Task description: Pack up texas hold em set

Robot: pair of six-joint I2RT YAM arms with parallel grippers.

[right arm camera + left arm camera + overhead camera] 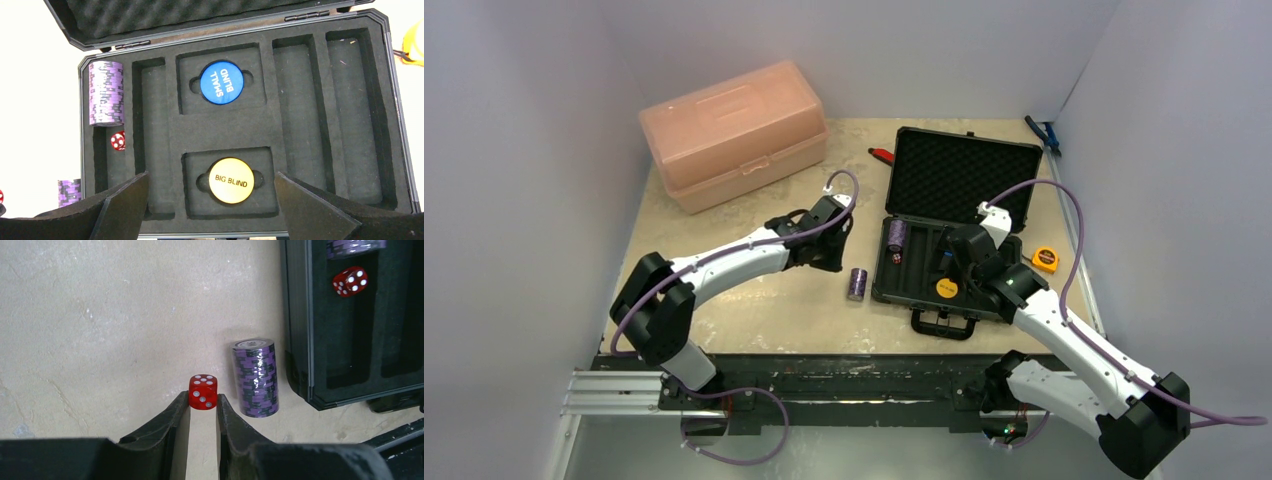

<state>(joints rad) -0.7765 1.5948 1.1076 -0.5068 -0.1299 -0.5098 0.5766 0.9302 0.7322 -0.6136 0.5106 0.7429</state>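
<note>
My left gripper moves across and down next. It releases its die beside the second red die (893, 258), since that briefcase slot lies to the gripper's right in the top view.
The black briefcase (964, 175) lies open at the right, foam up. My left gripper (202, 400) is shut on a red die (203, 391), pinched at its fingertips, left of a purple chip stack (256, 377) lying on its side on the table (857, 283). The other purple stack (106, 93) lies in the case's left slot with a second red die (118, 141) below it. The yellow "BIG BLIND" disc (231, 180) sits in its foam pocket. My right gripper (211, 174) hangs open and empty over that disc, above the case (959, 255).
A blue "SMALL BLIND" disc (221, 82) sits in the upper pocket. A translucent pink box (734, 130) stands at the back left. A yellow tape measure (1045, 259) lies right of the case. A red-handled tool (881, 155) and a blue tool (1044, 133) lie at the back.
</note>
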